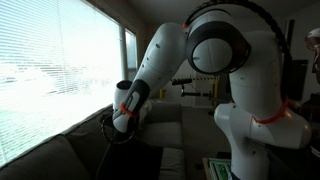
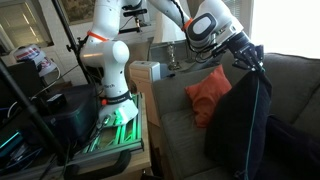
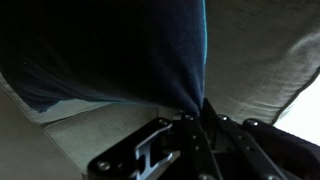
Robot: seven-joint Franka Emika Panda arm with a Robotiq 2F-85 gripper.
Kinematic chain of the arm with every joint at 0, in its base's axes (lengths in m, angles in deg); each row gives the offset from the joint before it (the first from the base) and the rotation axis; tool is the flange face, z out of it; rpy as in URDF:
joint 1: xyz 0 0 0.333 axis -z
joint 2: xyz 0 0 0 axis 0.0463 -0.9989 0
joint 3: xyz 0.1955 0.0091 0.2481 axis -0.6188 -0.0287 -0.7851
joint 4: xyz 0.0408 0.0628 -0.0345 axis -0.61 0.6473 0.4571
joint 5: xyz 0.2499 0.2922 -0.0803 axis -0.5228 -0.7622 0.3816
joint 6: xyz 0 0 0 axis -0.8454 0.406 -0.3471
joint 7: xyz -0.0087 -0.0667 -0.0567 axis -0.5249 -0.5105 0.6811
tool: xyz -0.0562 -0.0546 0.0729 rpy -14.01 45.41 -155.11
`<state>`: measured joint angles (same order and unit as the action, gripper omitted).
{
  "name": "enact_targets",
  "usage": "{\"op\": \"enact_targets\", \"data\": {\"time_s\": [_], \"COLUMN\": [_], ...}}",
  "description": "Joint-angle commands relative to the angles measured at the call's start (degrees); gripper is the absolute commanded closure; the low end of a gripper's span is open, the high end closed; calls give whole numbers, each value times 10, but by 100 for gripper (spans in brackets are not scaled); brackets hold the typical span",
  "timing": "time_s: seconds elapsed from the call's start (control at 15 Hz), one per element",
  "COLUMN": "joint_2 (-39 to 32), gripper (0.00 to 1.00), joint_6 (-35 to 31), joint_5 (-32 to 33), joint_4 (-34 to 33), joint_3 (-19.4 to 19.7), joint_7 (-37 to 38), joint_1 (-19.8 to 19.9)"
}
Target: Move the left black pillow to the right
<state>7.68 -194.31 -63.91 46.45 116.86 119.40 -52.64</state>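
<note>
The black pillow's corner still hangs high, so my gripper should next move down and outward toward the lower sofa back and release the pillow.
The black pillow [image 2: 240,115] hangs by one corner from my gripper [image 2: 255,63], lifted above the grey sofa seat [image 2: 180,135]. In the wrist view the dark fabric [image 3: 110,50] fills the upper frame and tapers into my shut jaws [image 3: 200,115]. In an exterior view my gripper [image 1: 122,125] is low by the window, and the pillow is hard to tell from the dark surroundings.
An orange-red pillow [image 2: 208,93] leans on the sofa just beside the hanging black one. The grey sofa back [image 2: 295,80] rises behind. The robot base and a green-lit stand [image 2: 115,125] are beside the sofa arm. Window blinds [image 1: 50,60] are close by.
</note>
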Motion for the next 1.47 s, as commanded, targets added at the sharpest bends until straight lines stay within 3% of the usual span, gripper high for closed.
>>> {"op": "enact_targets", "data": {"time_s": [0.0, 0.2, 0.47, 0.8, 1.07, 1.13, 1.2, 1.27, 1.4], "joint_2": [-39, -30, -71, -115, -169, -179, -185, -193, -208], "gripper": [97, 97, 97, 97, 97, 91, 64, 63, 49], "joint_6": [-8, -5, -22, -50, -60, -66, -71, -74, -98], "joint_5": [-14, -9, -9, -17, -16, -16, -17, -18, -22], "joint_4": [-10, -15, -36, -79, -116, -124, -131, -139, -150], "joint_3": [-31, -59, -93, -198, -247, -254, -259, -256, -257], "joint_7": [27, 21, 33, 23, 24, 23, 21, 20, 19], "joint_1": [28, 50, 89, 205, 266, 274, 281, 281, 283]}}
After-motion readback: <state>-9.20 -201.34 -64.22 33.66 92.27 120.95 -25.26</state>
